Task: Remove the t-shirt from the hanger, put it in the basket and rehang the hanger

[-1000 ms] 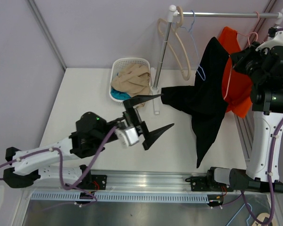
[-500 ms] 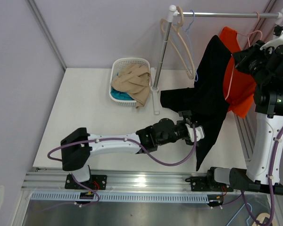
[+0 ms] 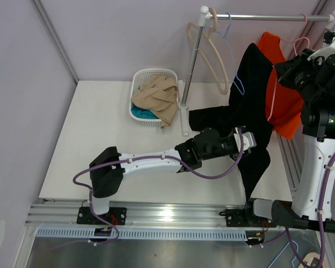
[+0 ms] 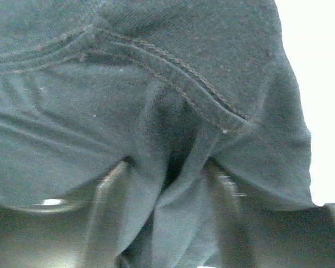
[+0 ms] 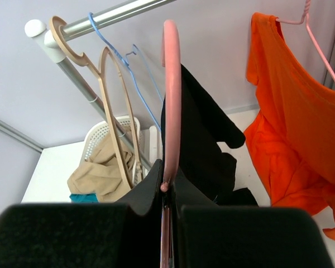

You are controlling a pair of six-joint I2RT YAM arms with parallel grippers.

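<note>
The bar (image 5: 133, 12) lies outward of the robot's right gripper, so the gripper will move outward next, hook the pink hanger (image 5: 172, 84) over it beside the blue hanger and let go of the hanger.
The black t-shirt (image 3: 251, 106) hangs from a pink hanger (image 5: 172, 84) and drapes down to the table at its lower left. My right gripper (image 3: 286, 71) is up beside the rail, shut on the hanger's lower stem (image 5: 166, 176). My left arm reaches across the table, and its gripper (image 3: 247, 139) is buried in the shirt's lower part. Dark cloth (image 4: 173, 100) with a stitched seam fills the left wrist view. A fold of it is bunched between the two fingers (image 4: 109, 187) of the left gripper (image 4: 167, 173).
An orange t-shirt (image 3: 287, 106) hangs on its own pink hanger right of the black one. Empty beige and blue hangers (image 3: 216, 53) hang on the rail (image 3: 262, 17), with its post (image 3: 191, 67) standing by a white basket (image 3: 138, 81) of beige and teal clothes.
My left arm swung from the table's left side across to the black shirt. Its wide-open jaws closed onto the cloth, and the shirt's lower tail shifted right. The right arm stayed still.
</note>
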